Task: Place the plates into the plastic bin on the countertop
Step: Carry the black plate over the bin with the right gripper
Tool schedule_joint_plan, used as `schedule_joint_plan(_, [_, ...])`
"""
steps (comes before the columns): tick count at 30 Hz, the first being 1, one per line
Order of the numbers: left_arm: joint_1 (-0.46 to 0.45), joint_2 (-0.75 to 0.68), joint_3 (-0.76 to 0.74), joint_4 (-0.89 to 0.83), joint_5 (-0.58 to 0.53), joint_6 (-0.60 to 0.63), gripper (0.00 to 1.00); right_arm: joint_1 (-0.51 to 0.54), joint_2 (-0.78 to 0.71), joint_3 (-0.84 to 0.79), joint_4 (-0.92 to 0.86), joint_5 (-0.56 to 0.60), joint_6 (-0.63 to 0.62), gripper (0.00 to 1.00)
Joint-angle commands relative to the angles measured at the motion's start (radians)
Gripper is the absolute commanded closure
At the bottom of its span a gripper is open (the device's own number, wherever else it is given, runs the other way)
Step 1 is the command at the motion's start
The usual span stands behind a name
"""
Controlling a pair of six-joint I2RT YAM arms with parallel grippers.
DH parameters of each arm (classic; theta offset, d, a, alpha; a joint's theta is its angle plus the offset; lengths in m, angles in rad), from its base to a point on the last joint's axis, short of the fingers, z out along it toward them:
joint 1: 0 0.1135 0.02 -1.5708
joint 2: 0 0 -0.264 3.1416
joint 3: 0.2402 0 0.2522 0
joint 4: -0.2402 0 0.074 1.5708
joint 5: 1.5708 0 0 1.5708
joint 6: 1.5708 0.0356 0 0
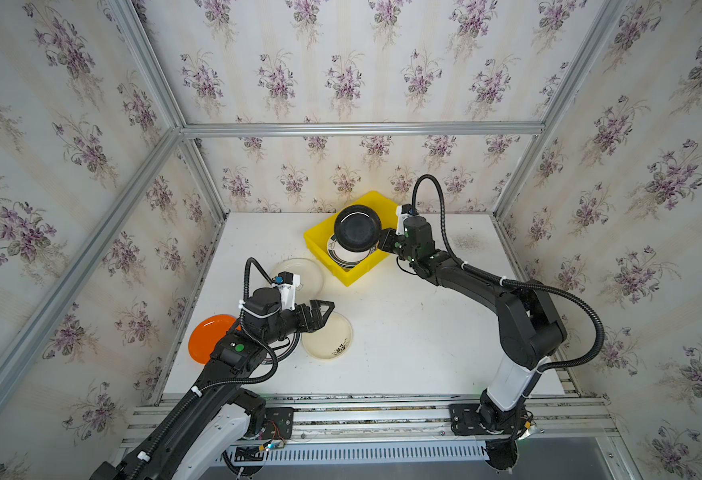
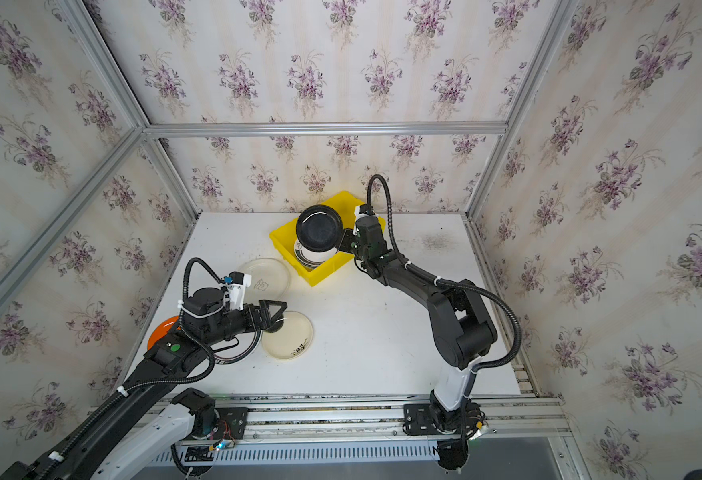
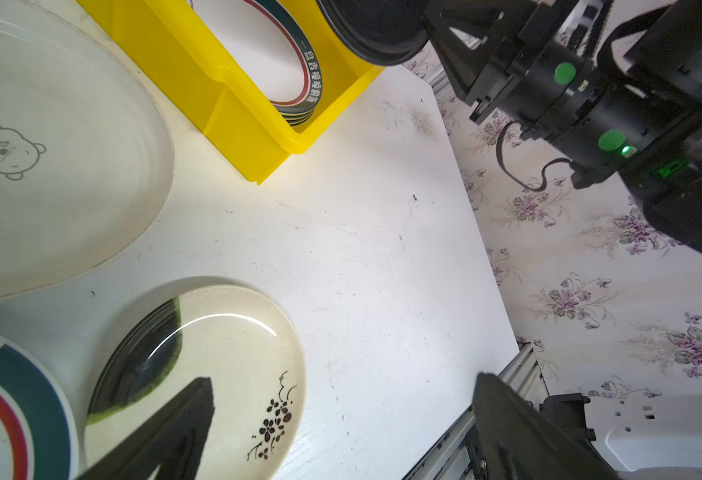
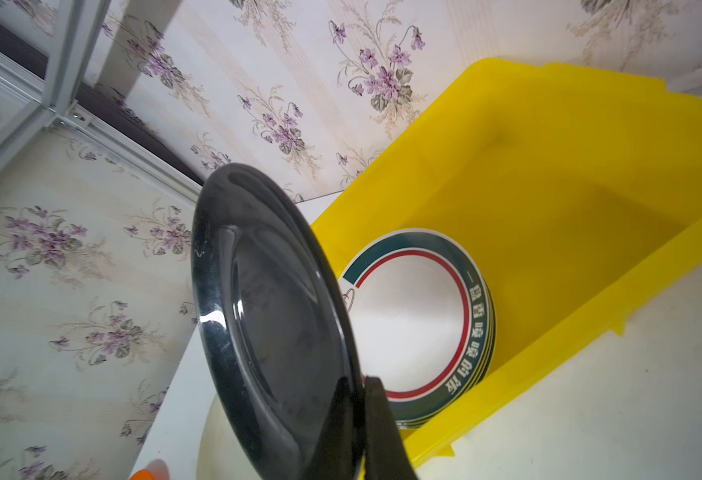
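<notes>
I should next lower my right gripper into the yellow bin and release the black plate's rim on the stack of white plates, whose top lies bare below.
My right gripper is shut on the rim of a glossy black plate, held tilted above the yellow plastic bin. A stack of white plates with dark green rims lies inside the bin. My left gripper hangs open well above a small cream plate with a dark flower mark on the countertop; nothing is between its fingers.
A large cream plate with a bear drawing lies left of the bin. An orange plate and a green-rimmed plate lie partly under the left arm. Aluminium framing edges the front.
</notes>
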Motion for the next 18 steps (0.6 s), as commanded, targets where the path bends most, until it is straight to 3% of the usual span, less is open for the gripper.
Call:
schedule_joint_plan(1, [0.0,-0.007,0.004,-0.022,-0.013,0.032,0.0,0.008,0.048,0.071,-0.063,0.057,-0.04,1.0])
schedule_joint_plan(9, [0.0,-0.023,0.051,-0.11,-0.089,0.113,0.0,0.015,0.178,0.193,-0.11,0.079,-0.035,1.0])
schedule_joint_plan(18, [0.003,-0.02,0.049,-0.127,-0.119,0.124,0.0,0.02,0.242,0.27,-0.18,0.131,-0.079,1.0])
